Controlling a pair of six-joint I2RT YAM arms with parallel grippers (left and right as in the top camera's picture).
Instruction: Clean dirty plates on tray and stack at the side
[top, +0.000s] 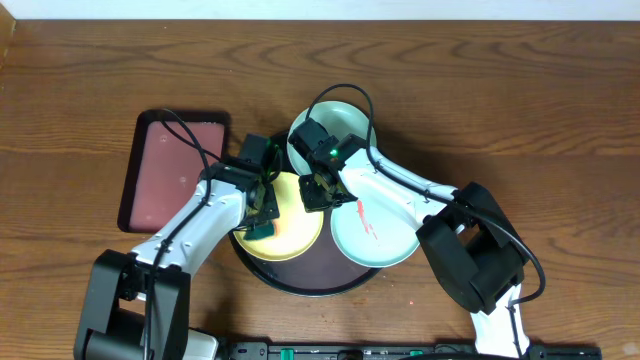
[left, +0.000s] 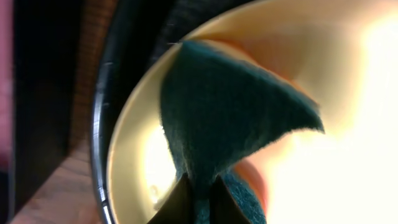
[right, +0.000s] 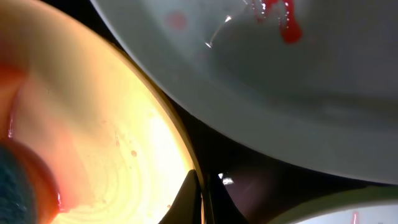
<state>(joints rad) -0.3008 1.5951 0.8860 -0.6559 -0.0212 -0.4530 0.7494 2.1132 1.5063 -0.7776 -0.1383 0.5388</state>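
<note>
My right gripper lifts the yellow plate (top: 295, 235) past the smeared plate next, then lowers and releases it, as bare table lies to its right in the overhead view.
The round black tray (top: 300, 278) holds three plates. The yellow plate (top: 295, 235) lies at its left, one mint-blue plate (top: 385, 240) with a red smear at its right, another mint-blue plate (top: 345, 122) at the back. My left gripper (top: 262, 215) is shut on a dark green scrub pad (left: 230, 106) and presses it on the yellow plate (left: 143, 155). My right gripper (top: 318, 190) is shut on the yellow plate's rim (right: 186, 168). The smeared plate (right: 298, 93) shows in the right wrist view.
A rectangular dark-red tray (top: 175, 170) lies on the wooden table (top: 520, 90) to the left of the black tray. The black tray's rim (left: 99, 124) shows in the left wrist view.
</note>
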